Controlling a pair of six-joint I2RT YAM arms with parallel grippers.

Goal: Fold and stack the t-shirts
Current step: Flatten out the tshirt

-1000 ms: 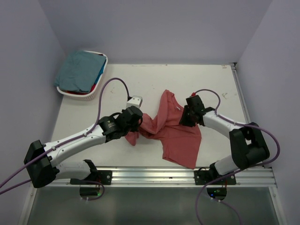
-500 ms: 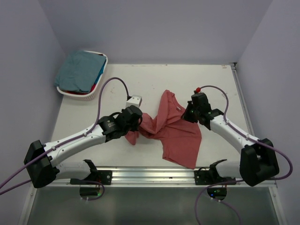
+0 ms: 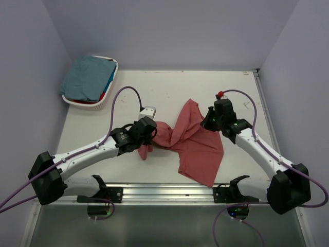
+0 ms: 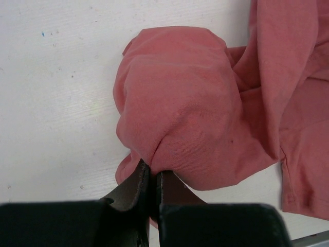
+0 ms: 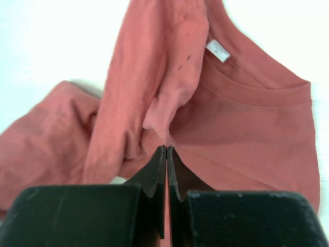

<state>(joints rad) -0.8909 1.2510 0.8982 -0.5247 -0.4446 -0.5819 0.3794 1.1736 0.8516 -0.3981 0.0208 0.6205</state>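
The bare tabletop is clear below my left gripper and to its left in the top view, so my left gripper will lower sideways and release the t-shirt's bunched fold there.
A brick-red t-shirt (image 3: 198, 149) lies crumpled in the middle of the table, twisted between both arms. My left gripper (image 3: 148, 136) is shut on a bunched fold at the shirt's left end; the left wrist view shows the jaws (image 4: 152, 172) pinching the cloth (image 4: 180, 113). My right gripper (image 3: 208, 122) is shut on a fold near the collar, with its tips (image 5: 167, 148) nipping the fabric (image 5: 247, 128) below the white neck label (image 5: 218, 50). A teal t-shirt (image 3: 87, 76) lies on top of the pile in the basket, with bits of blue and red cloth (image 3: 106, 88) under it.
The white oval basket (image 3: 85, 105) sits at the table's back left corner. Purple cables loop over both arms. Lilac walls close in the table on the left, back and right. A metal rail (image 3: 164, 190) runs along the near edge.
My right gripper has shut on the shirt near the collar and moved up and to the right, dragging the shirt's upper part along. The left gripper has kept its grip, nearly still.
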